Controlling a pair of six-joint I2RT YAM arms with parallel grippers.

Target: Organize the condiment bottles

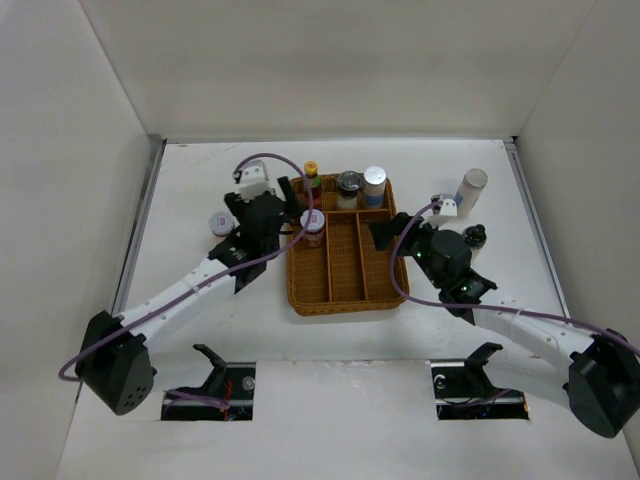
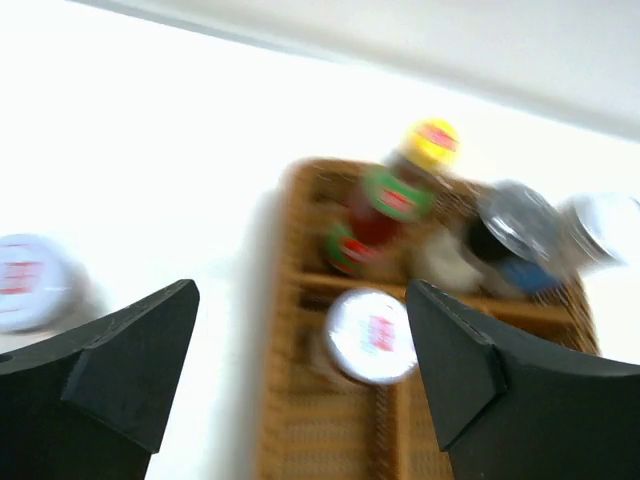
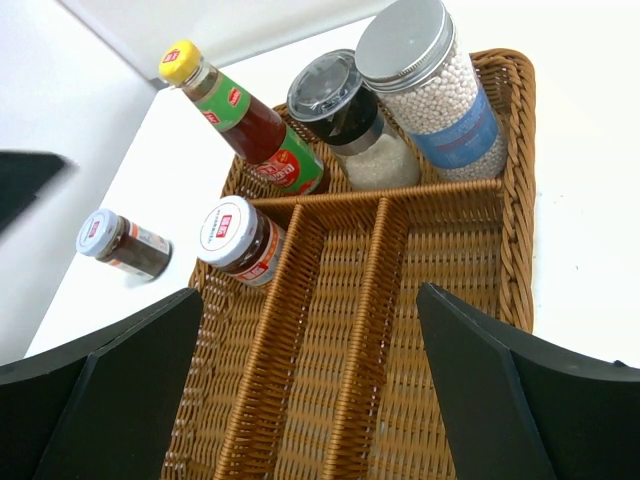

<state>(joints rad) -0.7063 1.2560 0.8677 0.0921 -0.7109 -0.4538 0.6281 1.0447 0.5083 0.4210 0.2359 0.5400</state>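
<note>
My left gripper will next shift left in the top view and lower around the white-lidded jar beside the tray, as that jar is still outside the tray.
The yellow-capped dark sauce bottle, a dark-lidded jar and a silver-lidded blue-labelled shaker stand in the back compartment of the wicker tray. A white-lidded dark jar stands in the tray's left long slot. My left gripper is open above it; in the blurred left wrist view the jar sits between the fingers, near the right one, ungripped. Another white-lidded jar stands on the table left of the tray. My right gripper hangs open and empty over the tray's right slots.
A white bottle and a black-capped bottle stand on the table right of the tray, behind my right arm. The middle and right long slots hold nothing. White walls enclose the table on three sides.
</note>
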